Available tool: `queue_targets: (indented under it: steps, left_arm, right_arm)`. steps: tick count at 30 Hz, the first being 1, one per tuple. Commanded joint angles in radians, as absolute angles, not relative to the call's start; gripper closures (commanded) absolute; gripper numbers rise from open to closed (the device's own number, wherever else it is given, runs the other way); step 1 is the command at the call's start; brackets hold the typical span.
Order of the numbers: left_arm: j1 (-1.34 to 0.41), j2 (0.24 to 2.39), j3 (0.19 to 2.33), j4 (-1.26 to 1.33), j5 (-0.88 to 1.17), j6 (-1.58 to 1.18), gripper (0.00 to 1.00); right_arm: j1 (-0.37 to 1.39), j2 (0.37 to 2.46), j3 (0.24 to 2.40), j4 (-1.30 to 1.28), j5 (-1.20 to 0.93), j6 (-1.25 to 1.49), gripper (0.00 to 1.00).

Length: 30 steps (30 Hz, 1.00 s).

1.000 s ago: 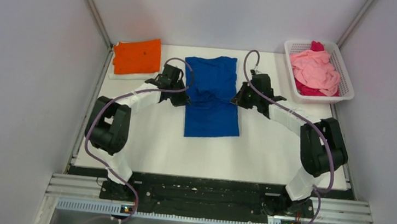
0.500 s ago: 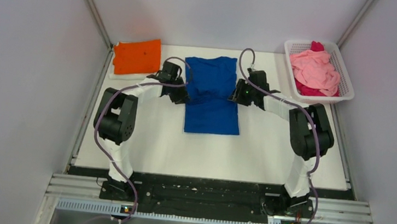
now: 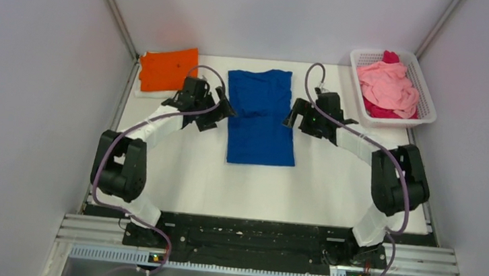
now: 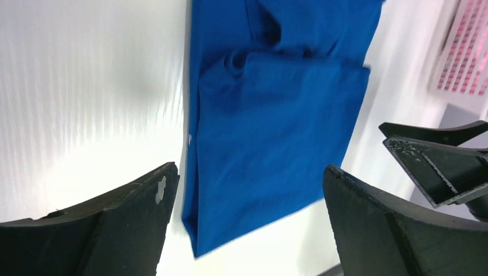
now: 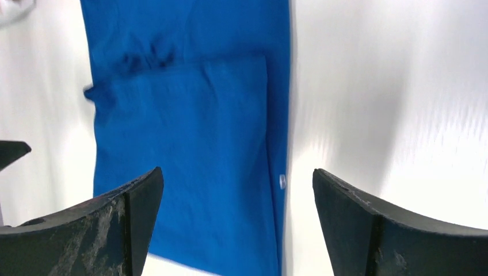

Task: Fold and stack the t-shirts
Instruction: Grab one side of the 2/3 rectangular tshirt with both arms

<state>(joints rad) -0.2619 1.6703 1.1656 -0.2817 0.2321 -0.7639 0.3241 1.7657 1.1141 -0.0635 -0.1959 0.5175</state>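
The shirt's near corner on the orange tee's side [image 3: 229, 160] [image 4: 197, 248] lies below my left gripper, closer to my base. My left gripper draws back and down to it next.
A royal-blue t-shirt [image 3: 260, 119] lies on the white table as a long folded strip, with a cross fold near its middle. It fills the left wrist view [image 4: 276, 115] and the right wrist view [image 5: 190, 144]. My left gripper [image 3: 220, 114] hangs open at the shirt's left edge, holding nothing [image 4: 248, 169]. At the right edge my right gripper [image 3: 292, 117] is also open and empty [image 5: 237, 172]. A folded orange t-shirt [image 3: 168, 68] rests at the back left. Pink and magenta t-shirts [image 3: 388, 84] are heaped at the back right.
The heaped tees sit in a white mesh basket [image 3: 428, 101] at the table's back right corner. White cloth shows under the orange tee. Grey walls close in the table on both sides and behind. A finger of the right gripper [image 4: 437, 155] shows in the left wrist view.
Both grippers went from shut to wide open, let go of the blue shirt at its side edges, and drew slightly apart. The bunched middle has settled flatter.
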Motion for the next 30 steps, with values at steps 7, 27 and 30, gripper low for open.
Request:
queue_targets:
  steps: [7,27,30]
  left_arm:
    - [-0.351,1.544,0.896,-0.243,0.304,-0.77,0.07]
    - [-0.361,1.68,0.813,-0.137,0.331,-0.796,0.68]
    - [-0.362,1.704,0.823,-0.137,0.329,-0.796,0.95]
  right_arm:
    - [0.323,1.471,0.745,0.035,-0.274,0.606,0.04]
    - [0.392,1.486,0.648,0.021,-0.269,0.65,0.22]
    - [0.404,1.509,0.657,0.022,-0.267,0.65,0.28]
